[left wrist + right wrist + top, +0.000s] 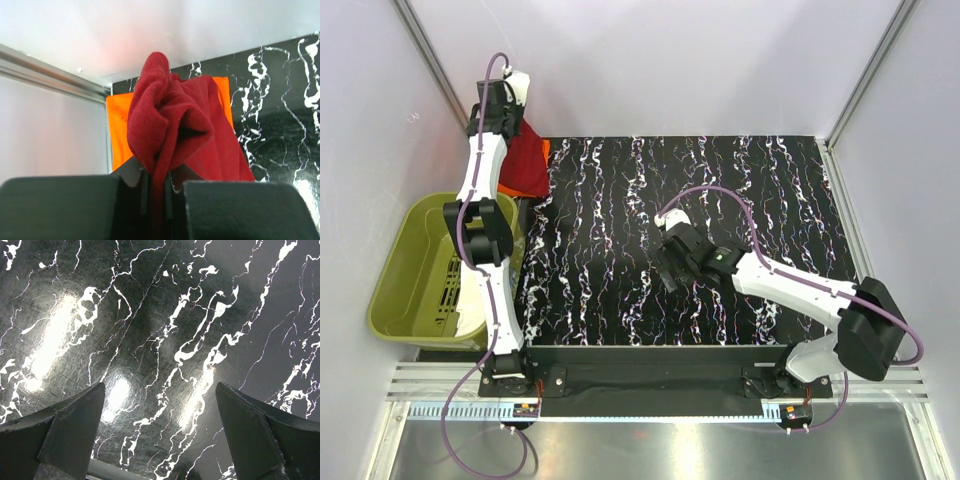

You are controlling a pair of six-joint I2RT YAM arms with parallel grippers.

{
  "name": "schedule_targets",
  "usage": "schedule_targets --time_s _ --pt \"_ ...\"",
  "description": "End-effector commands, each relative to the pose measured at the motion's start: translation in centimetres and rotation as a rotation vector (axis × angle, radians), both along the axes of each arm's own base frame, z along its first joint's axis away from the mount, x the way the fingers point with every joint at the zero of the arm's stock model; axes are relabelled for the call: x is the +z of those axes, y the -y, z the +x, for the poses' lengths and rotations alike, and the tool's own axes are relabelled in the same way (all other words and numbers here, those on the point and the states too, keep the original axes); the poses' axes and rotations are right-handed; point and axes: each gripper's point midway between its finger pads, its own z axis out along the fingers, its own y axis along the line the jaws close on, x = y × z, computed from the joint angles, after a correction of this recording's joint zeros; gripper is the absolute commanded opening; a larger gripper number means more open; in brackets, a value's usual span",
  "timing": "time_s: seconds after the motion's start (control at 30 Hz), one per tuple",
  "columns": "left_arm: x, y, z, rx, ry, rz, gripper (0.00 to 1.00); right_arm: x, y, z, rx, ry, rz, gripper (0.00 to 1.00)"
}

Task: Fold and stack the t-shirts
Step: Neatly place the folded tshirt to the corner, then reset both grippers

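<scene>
My left gripper needs to move down and toward the side first, to let go of the red t-shirt's fold over the orange t-shirt [546, 146], because orange still shows uncovered by that side.
The crimson red t-shirt [525, 160] hangs bunched at the table's far left corner, pinched in my left gripper [510, 112]. In the left wrist view the red cloth [175, 125] runs down between the closed fingers [156, 192]. The orange t-shirt [119, 130] lies flat beneath it on the table; only a sliver of the orange t-shirt [546, 146] shows from above. My right gripper [667, 268] is open and empty, hovering low over the bare middle of the table [160, 405].
An olive-green plastic tub [405, 275] stands off the table's left edge, beside the left arm. The black marbled table top [720, 200] is bounded by white enclosure walls at the back and sides.
</scene>
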Motion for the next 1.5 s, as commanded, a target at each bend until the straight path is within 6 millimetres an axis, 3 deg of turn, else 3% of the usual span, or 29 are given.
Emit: schedule_targets --time_s 0.0,0.23,0.5,0.57,0.6,0.67,0.73,0.77,0.8,0.93,1.13,1.17,1.2,1.23,1.27,1.3,1.33,1.37,1.47 --pt "4.8 0.1 2.2 -0.035 0.171 -0.035 0.00 1.5 -1.3 1.2 -0.003 0.022 0.052 1.00" --pt "3.0 -2.2 3.5 0.023 0.192 -0.060 0.00 1.1 -1.7 1.9 -0.007 0.004 0.040 1.00" --pt "0.8 -6.4 3.9 0.124 0.200 -0.079 0.02 0.5 -2.6 3.0 -0.005 -0.027 0.037 1.00" --pt "0.7 -6.8 4.1 0.132 0.210 -0.086 0.14 0.2 -2.8 3.3 -0.007 -0.041 0.036 1.00" --pt "0.1 -7.4 4.1 0.165 0.206 -0.086 0.25 0.1 -2.8 3.5 -0.009 -0.047 0.035 1.00" --pt "0.4 -8.0 4.2 0.197 0.220 -0.080 0.33 -0.3 -2.8 3.8 -0.014 -0.060 0.029 1.00" --pt "1.6 -8.7 4.2 0.242 0.253 -0.070 0.50 -0.2 -2.8 4.1 -0.025 -0.067 0.027 1.00" --pt "2.5 -8.9 4.3 0.258 0.279 -0.069 0.53 0.0 -2.9 4.3 -0.025 -0.066 0.028 1.00" --pt "6.4 -9.7 3.3 0.360 0.362 -0.024 0.98 0.7 -2.4 4.3 -0.037 -0.063 0.027 1.00" --pt "8.5 -8.7 2.8 0.355 0.397 -0.038 0.99 1.1 -1.7 4.1 -0.055 -0.059 0.031 1.00" --pt "12.6 -2.6 2.1 0.262 0.442 -0.047 0.99 1.9 -0.6 3.5 -0.091 -0.043 0.067 1.00" --pt "12.8 -0.3 2.0 0.230 0.437 -0.058 0.99 2.0 -0.2 3.2 -0.096 -0.043 0.070 1.00" --pt "14.5 1.0 1.3 0.221 0.460 -0.091 0.99 2.2 -0.1 3.1 -0.109 -0.042 0.088 1.00" --pt "14.1 2.3 0.9 0.206 0.443 -0.116 0.99 2.3 0.2 3.1 -0.123 -0.042 0.102 1.00" --pt "14.2 5.2 0.5 0.169 0.434 -0.149 0.99 2.4 0.7 2.7 -0.133 -0.043 0.122 1.00" --pt "16.3 6.6 -0.9 0.152 0.459 -0.181 0.99 2.6 0.8 2.6 -0.158 -0.046 0.151 1.00" --pt "15.1 10.0 -1.5 0.111 0.421 -0.239 0.99 2.6 1.2 2.4 -0.177 -0.054 0.174 1.00" --pt "16.5 11.7 -3.0 0.084 0.424 -0.267 0.99 2.7 1.8 1.9 -0.193 -0.057 0.196 1.00" --pt "14.1 18.6 -6.3 -0.001 0.293 -0.386 0.99 3.3 2.7 1.1 -0.251 -0.066 0.291 1.00"
